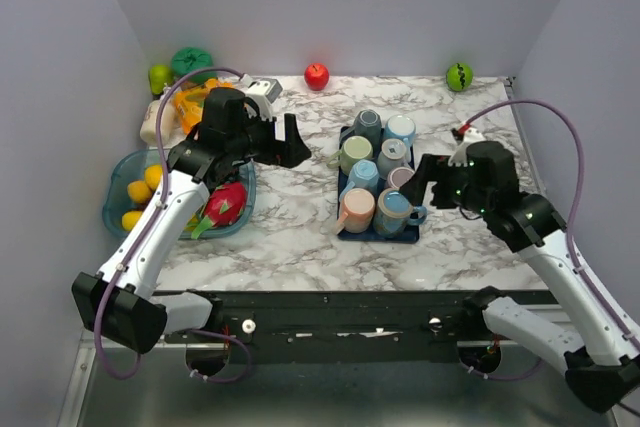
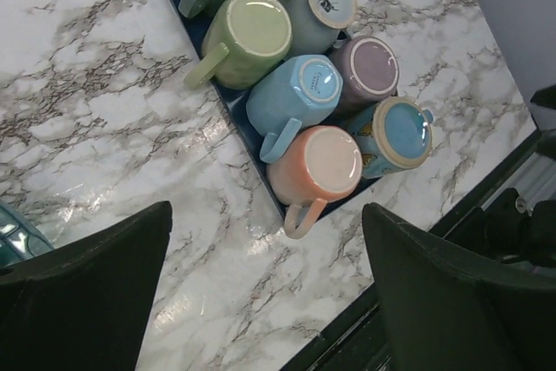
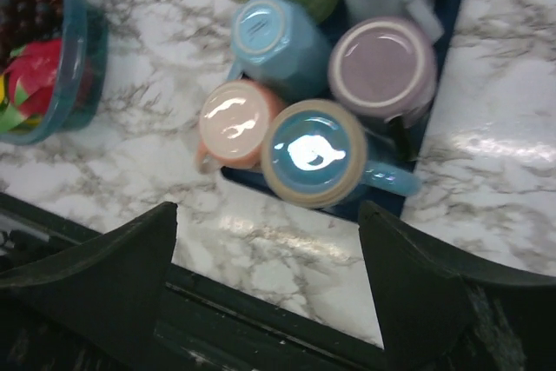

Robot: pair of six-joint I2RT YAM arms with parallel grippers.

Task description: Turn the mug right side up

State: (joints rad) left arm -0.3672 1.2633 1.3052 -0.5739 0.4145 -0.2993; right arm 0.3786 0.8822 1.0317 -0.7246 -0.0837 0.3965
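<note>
My right gripper is above the pink mug's handle [image 1: 341, 224] [image 3: 205, 159], which lies to its left in the top view. Next, it needs to move past the blue mug and down onto that handle.
Several mugs stand upside down on a dark blue tray [image 1: 343, 223]: a pink mug [image 1: 356, 210], a blue mug with a tan rim [image 1: 394, 213], a light blue mug [image 1: 363, 177], a mauve mug [image 1: 400, 178], a green mug [image 1: 355, 154] and others behind. In the left wrist view the pink mug [image 2: 317, 167] and the blue mug [image 2: 398, 135] lie ahead of the fingers. My left gripper [image 1: 292, 143] is open and empty, in the air left of the tray. My right gripper [image 1: 420, 183] is open and empty, just right of the blue mug [image 3: 314, 153].
A teal bowl [image 1: 118, 185] with lemons and a dragon fruit [image 1: 224, 204] sits at the left. A red apple [image 1: 316, 75], a green ball [image 1: 459, 75] and other toys lie along the back wall. The table's front edge runs below the tray.
</note>
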